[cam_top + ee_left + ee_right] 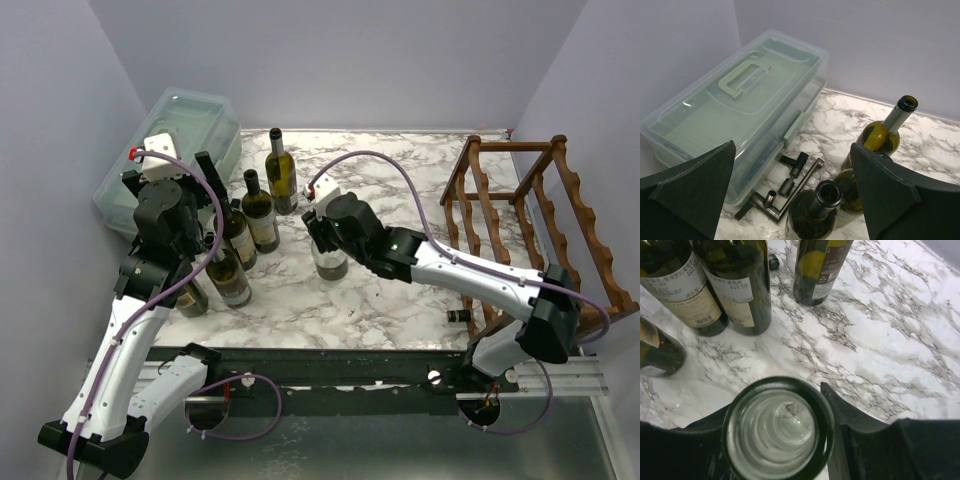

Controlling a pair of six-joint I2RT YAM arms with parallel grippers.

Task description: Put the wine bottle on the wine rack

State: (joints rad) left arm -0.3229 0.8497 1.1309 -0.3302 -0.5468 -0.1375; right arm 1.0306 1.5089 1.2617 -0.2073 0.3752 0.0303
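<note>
I should next turn my right gripper back and down, tip the upright bottle onto its side on the near tabletop and release it, since that spot's bare.
An empty, uncorked wine bottle (329,262) stands upright mid-table. My right gripper (321,226) comes down over its neck. In the right wrist view the round glass mouth of that bottle (777,427) fills the gap, and both fingers (850,420) press against the neck just under the rim. The wine rack (540,215), reddish-brown with wavy rails, stands at the table's right edge, well apart from the bottle. My left gripper (792,192) hangs wide open above the bottles on the left, holding nothing.
Several more bottles (260,208) stand in a cluster left of centre, one open-mouthed bottle (822,200) directly under the left gripper. A translucent lidded box (740,100) lies at the back left, with dark metal rods (790,182) beside it. A dark bottle top (458,315) pokes out at the rack's foot.
</note>
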